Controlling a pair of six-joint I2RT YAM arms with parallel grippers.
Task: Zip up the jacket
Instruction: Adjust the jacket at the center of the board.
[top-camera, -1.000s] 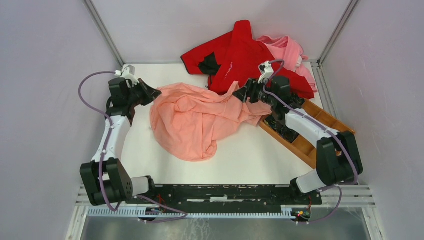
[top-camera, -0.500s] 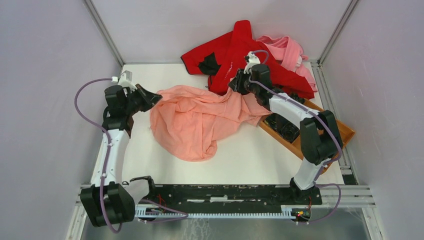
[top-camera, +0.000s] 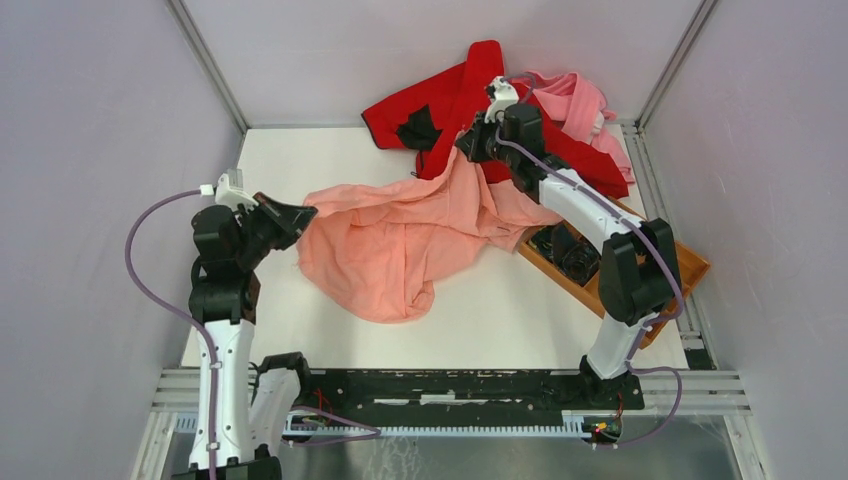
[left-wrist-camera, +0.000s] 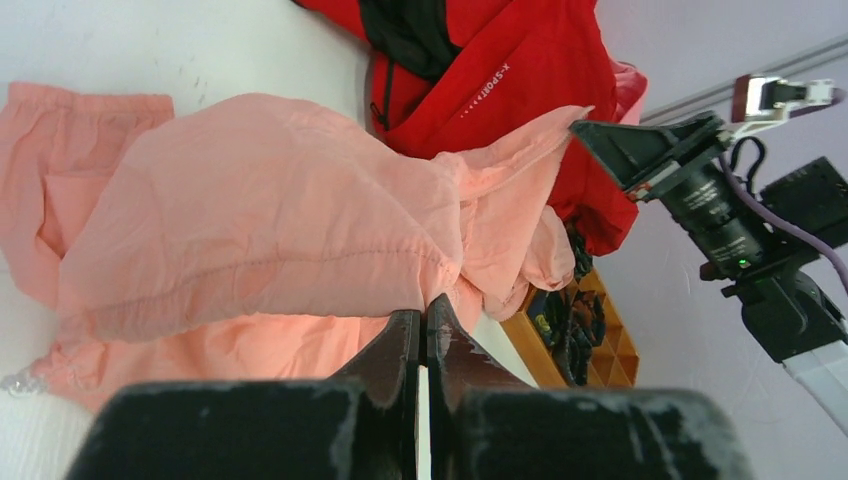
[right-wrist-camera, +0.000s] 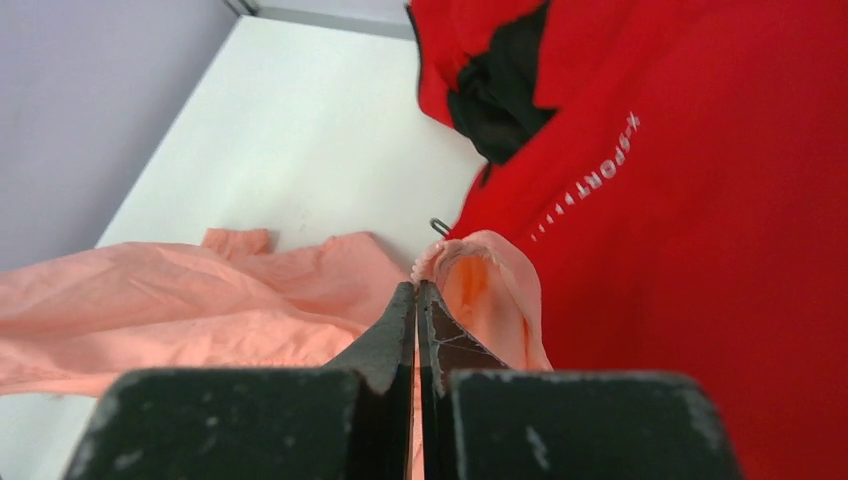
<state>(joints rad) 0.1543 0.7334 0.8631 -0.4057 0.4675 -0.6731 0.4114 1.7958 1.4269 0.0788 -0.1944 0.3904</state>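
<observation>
My left gripper moves back and down toward the jacket's near edge on the tabletop (top-camera: 368, 313) next, since the jacket fold it holds still hangs raised.
The salmon-pink jacket (top-camera: 400, 240) hangs stretched between my two grippers, its lower part crumpled on the white table. My left gripper (top-camera: 303, 213) is shut on the jacket's left edge; in the left wrist view its jaws (left-wrist-camera: 424, 312) meet with the jacket (left-wrist-camera: 250, 220) folded at their tips. My right gripper (top-camera: 464, 148) is shut on the far right corner and holds it up in front of the red garment. In the right wrist view the jaws (right-wrist-camera: 416, 290) pinch an edge of the jacket (right-wrist-camera: 470, 270) that carries pale zipper teeth.
A bright red garment (top-camera: 460, 105) with white lettering and a paler pink garment (top-camera: 578, 100) are piled at the back. A wooden tray (top-camera: 625, 285) with dark items lies at the right. Grey walls close the table on three sides.
My right gripper has shut on the jacket's corner and moved up toward the back, lifting it. The left arm has pulled its edge nearer and leftward, stretching the fabric.
</observation>
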